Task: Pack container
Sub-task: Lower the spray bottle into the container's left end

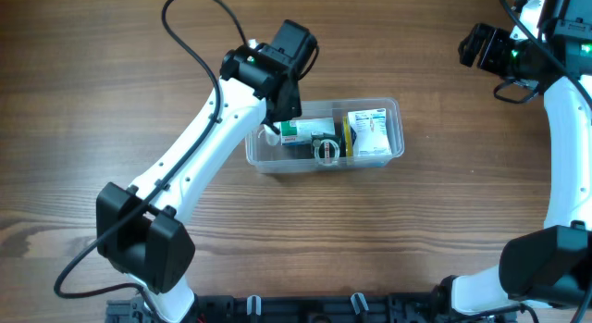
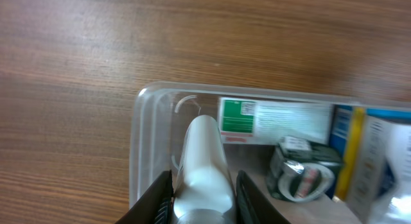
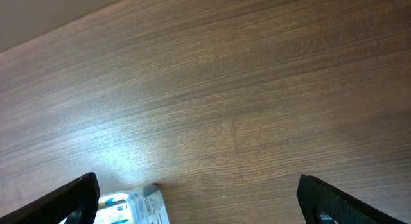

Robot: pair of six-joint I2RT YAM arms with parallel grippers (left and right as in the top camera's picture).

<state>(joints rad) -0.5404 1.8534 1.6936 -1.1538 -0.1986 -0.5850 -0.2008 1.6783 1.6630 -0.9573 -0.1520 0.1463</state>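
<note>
The white bottle goes down toward the container's end with my left gripper next, into the gap (image 1: 267, 144) (image 2: 186, 144) beside the green-and-white box, since room is free there.
The clear plastic container (image 1: 396, 108) lies in the middle of the table and holds a green-and-white box (image 1: 308, 129), a tape roll (image 1: 326, 151), a yellow-and-blue item and a white packet (image 1: 372, 133). My left gripper (image 1: 275, 119) is over the container's left end, shut on a white bottle (image 2: 203, 161) whose tip points into the tub (image 2: 146, 118). My right gripper (image 1: 481, 45) is open and empty, high above the far right of the table. The right wrist view shows only the container's corner (image 3: 138, 205).
The wooden table (image 1: 111, 101) surrounds the tub. The left arm stretches from the front left base (image 1: 148, 249) to the tub. The right arm runs along the right edge (image 1: 564, 147).
</note>
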